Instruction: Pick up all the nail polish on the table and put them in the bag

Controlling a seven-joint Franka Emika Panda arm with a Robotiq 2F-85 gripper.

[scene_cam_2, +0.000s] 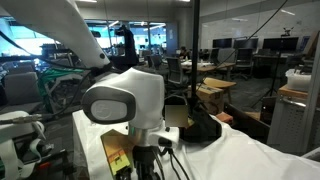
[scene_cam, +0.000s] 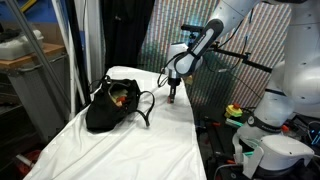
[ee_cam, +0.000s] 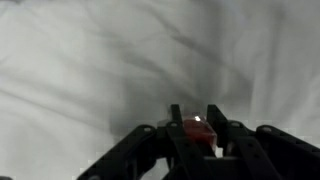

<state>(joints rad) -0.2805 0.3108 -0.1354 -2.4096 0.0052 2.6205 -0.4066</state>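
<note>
I need to lift the bottle in my gripper above the bag's rim next, move it outward over the bag's opening (scene_cam: 121, 97), lower it and let it go.
In the wrist view my gripper (ee_cam: 195, 125) is shut on a small orange-red nail polish bottle (ee_cam: 197, 132), held between the black fingers above the white cloth of the table (ee_cam: 90, 70). In an exterior view the gripper (scene_cam: 174, 95) hangs just above the far end of the table (scene_cam: 120, 150), to the right of the black bag (scene_cam: 108, 108). The bag slumps open, with a yellowish-green inside showing. No other bottles are visible on the cloth. The bag also shows in an exterior view (scene_cam_2: 205, 128), behind the arm.
A mesh screen (scene_cam: 215, 70) stands behind the table's far end. Cables and equipment (scene_cam: 235, 115) lie on the right side beside the robot base. A cardboard box (scene_cam: 30, 75) stands beyond the table, behind the black bag, in the second exterior view.
</note>
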